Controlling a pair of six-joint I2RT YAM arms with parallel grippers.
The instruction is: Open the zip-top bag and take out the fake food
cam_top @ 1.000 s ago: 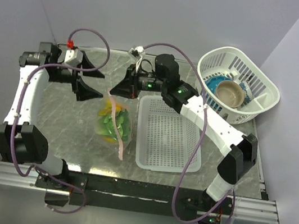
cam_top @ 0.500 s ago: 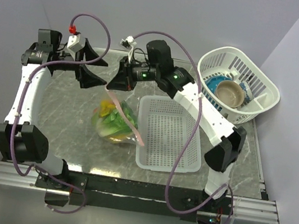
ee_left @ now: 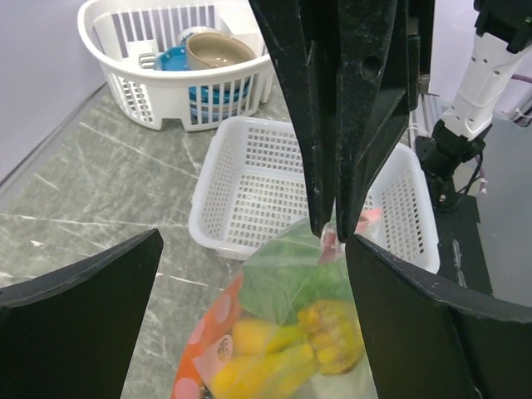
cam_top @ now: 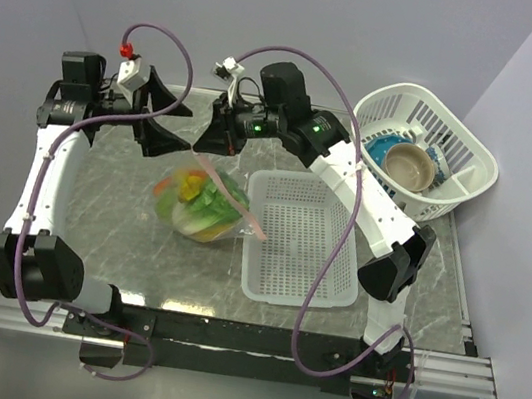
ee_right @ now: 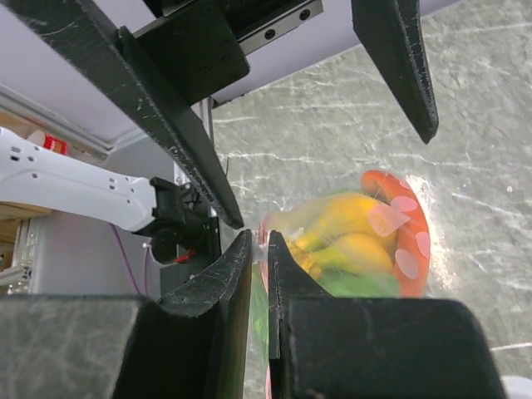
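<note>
My right gripper needs to slide back along the zip strip next and release there, since the pinkish zip strip's end (cam_top: 259, 233) beside the tray lies back of it.
My right gripper (cam_top: 203, 152) is shut on the pinkish zip strip (ee_right: 266, 237) of the clear zip-top bag (cam_top: 200, 205) and holds it up by that edge. The bag hangs over the table left of the white tray. Inside it are the fake food pieces: green lettuce (ee_left: 287, 278), yellow banana shapes (ee_left: 274, 362) and an orange slice with pale spots (ee_left: 209, 328). My left gripper (cam_top: 186, 130) is open, its jaws spread wide on either side of the bag's top, not touching it. In the right wrist view the right gripper (ee_right: 259, 239) pinches the strip.
A white perforated tray (cam_top: 300, 240) lies right of the bag. A white basket (cam_top: 463, 140) with a blue bowl and a tan bowl (cam_top: 413, 165) stands at the back right. Grey walls close the back and both sides.
The right gripper has lifted the bag by its zip strip, up and towards the back left. The bag has swung left and tilted. The left gripper has risen and stays open beside the bag's top.
</note>
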